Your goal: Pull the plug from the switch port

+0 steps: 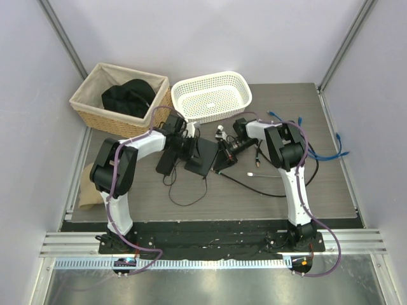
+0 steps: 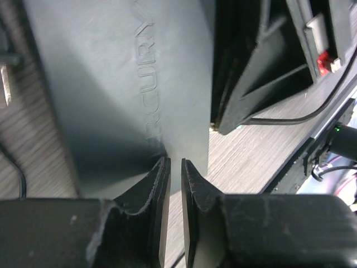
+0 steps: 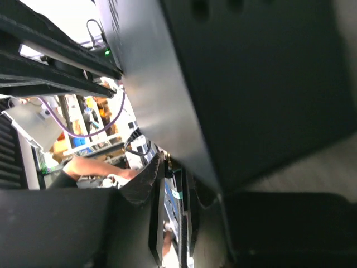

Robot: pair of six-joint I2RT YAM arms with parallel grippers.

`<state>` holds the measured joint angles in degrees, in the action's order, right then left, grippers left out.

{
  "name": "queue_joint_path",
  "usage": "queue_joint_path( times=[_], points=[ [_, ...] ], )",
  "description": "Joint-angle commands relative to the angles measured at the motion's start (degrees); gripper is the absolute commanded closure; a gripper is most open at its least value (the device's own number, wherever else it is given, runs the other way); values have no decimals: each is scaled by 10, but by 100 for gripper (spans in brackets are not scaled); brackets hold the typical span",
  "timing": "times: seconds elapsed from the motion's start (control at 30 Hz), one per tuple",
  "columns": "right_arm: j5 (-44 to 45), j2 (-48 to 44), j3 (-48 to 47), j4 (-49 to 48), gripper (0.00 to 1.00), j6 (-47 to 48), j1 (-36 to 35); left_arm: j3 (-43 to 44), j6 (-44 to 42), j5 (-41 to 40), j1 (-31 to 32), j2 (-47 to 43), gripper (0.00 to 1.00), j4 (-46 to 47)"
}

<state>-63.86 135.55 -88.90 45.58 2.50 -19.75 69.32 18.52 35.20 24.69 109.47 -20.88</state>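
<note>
My right gripper rises outward next and releases the plug on the tabletop by the blue cables, since the small plug's tip shows beside the switch's edge.
The switch (image 1: 203, 155) is a flat matte-black box mid-table, with embossed lettering in the left wrist view (image 2: 128, 84). It fills the upper right part of the right wrist view (image 3: 234, 72). My left gripper (image 1: 186, 149) (image 2: 175, 164) is shut to a thin slit, empty, its tips at the switch's top near an edge. My right gripper (image 1: 224, 157) (image 3: 177, 167) is at the switch's right edge, shut on a small plug (image 3: 169, 161) with gold contacts. The plug's tip (image 2: 212, 127) shows beside the switch's edge. Its black cable (image 1: 254, 187) (image 2: 290, 118) trails right. The sockets are hidden.
A wicker basket (image 1: 86, 95) holding black cloth stands back left. A white plastic basket (image 1: 213, 95) stands behind the switch. A black power-adapter brick (image 1: 166, 162) with a thin looped cord lies left of the switch. Blue cables (image 1: 324, 149) lie at the right.
</note>
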Motion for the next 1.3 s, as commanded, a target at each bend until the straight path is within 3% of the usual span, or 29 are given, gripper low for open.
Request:
queue_joint_path(
  times=[0.0,0.1,0.3,0.53,0.73,0.87,1.03,1.17,1.27],
  points=[
    [201,110,-45,74,99,61,16,-7,-9,-59,19,32,81,-10],
    [212,107,-67,82,99,71,18,-6,-10,-62,20,30,81,-12],
    [196,42,5,77,98,105,19,-2,-32,-65,20,15,81,-17],
    [204,-170,68,39,99,180,71,3,-65,-34,20,-13,77,-28],
    [224,-253,-55,51,99,173,186,35,-119,-6,20,-43,71,-67],
    [260,-249,-137,29,99,175,264,65,-183,-35,20,-64,64,-110],
    [306,-145,-252,9,99,103,288,90,-259,-89,20,-80,59,-152],
    [341,-110,-260,-64,98,48,290,106,-306,-118,20,-94,59,-178],
    [358,-103,-284,-77,69,43,285,114,-346,-133,17,-114,57,-202]
  ],
)
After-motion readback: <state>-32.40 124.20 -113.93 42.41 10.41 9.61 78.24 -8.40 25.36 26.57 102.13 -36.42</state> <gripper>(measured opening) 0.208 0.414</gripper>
